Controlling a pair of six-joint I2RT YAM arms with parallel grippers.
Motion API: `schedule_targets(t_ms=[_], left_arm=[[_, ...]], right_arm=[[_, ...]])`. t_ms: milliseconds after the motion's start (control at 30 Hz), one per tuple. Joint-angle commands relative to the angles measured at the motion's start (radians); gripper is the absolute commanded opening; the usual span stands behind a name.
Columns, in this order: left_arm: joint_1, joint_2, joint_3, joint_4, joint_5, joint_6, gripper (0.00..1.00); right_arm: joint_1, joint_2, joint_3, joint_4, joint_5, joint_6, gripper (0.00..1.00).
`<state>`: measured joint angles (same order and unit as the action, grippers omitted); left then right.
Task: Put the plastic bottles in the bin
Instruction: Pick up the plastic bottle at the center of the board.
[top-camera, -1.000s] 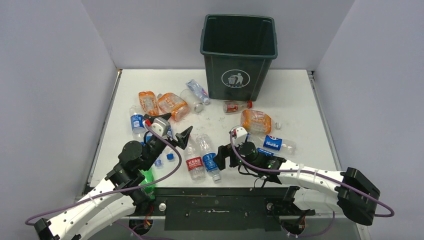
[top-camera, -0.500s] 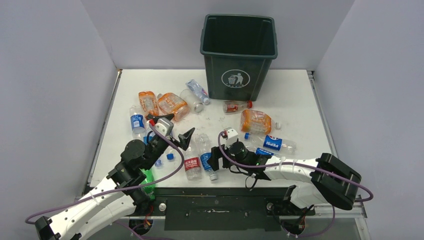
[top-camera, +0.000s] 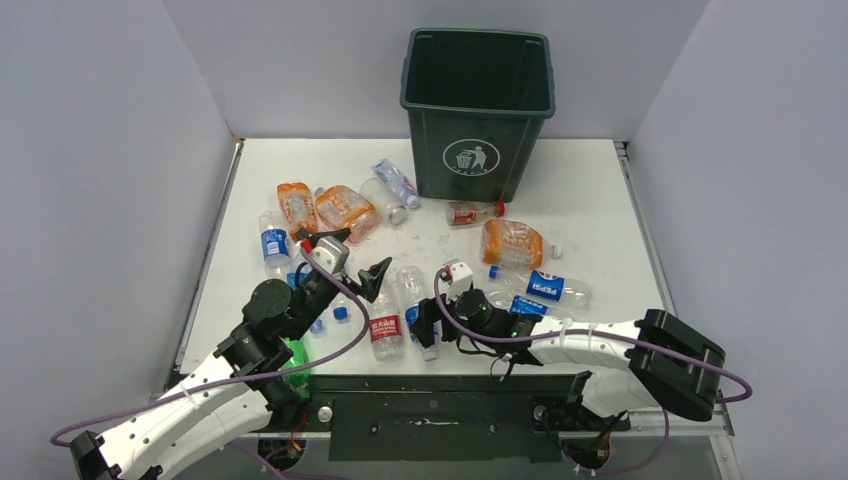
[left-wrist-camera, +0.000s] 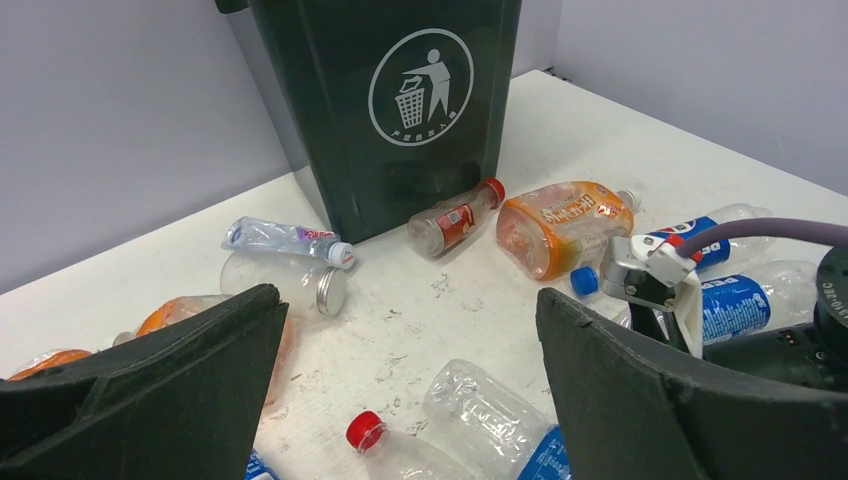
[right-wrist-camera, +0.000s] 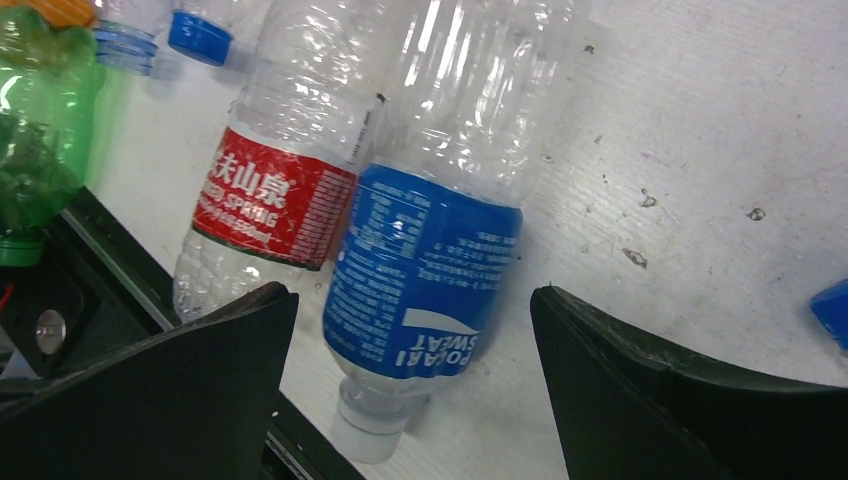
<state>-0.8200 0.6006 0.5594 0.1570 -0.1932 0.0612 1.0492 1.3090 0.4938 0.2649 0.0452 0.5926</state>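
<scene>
I need to move my right gripper down a little around the cap end of the blue label next and close it on the clear bottle (right-wrist-camera: 420, 270), because that end is between my open fingers.
The dark green bin (top-camera: 478, 100) stands at the back of the table and also shows in the left wrist view (left-wrist-camera: 400, 100). Several crushed plastic bottles lie in front of it. My right gripper (top-camera: 424, 322) is open and low, its jaws either side of the cap end of a clear blue-label bottle (right-wrist-camera: 420, 270). A red-label bottle (right-wrist-camera: 270, 200) lies against that bottle's left side. My left gripper (top-camera: 352, 256) is open and empty, held above the same pair, whose far ends show between its jaws (left-wrist-camera: 408, 300). A green bottle (top-camera: 296, 358) lies by the left arm.
Orange bottles (top-camera: 345, 210) (top-camera: 511, 242) lie mid-table. A small red-label bottle (top-camera: 470, 212) lies at the bin's foot and a blue-label cola bottle (top-camera: 545, 285) to the right of my right gripper. The table's dark front rail (right-wrist-camera: 120, 270) runs just beside the blue-label bottle's cap.
My right gripper has moved left and down until its open jaws straddle the blue-label bottle's cap end. My left gripper has shifted slightly right. The blue-label bottle and the red-label bottle against it have moved slightly left.
</scene>
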Motion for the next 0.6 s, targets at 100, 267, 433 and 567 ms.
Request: schedule_targets(t_ms=[100, 267, 433, 567], left_arm=[[-0.007, 0.003, 0.011, 0.019, 0.015, 0.004, 0.96], [-0.008, 0.007, 0.011, 0.018, 0.026, 0.004, 0.96], [-0.010, 0.008, 0.011, 0.016, 0.028, 0.006, 0.96], [-0.010, 0.008, 0.011, 0.015, 0.032, 0.011, 0.96]], right_arm=[[0.007, 0.099, 0.053, -0.043, 0.083, 0.036, 0.92], [0.008, 0.158, 0.057, -0.020, 0.058, 0.027, 0.98], [0.009, 0.157, 0.054, -0.022, 0.075, 0.015, 0.76], [0.009, 0.083, 0.059, -0.088, 0.078, -0.004, 0.51]])
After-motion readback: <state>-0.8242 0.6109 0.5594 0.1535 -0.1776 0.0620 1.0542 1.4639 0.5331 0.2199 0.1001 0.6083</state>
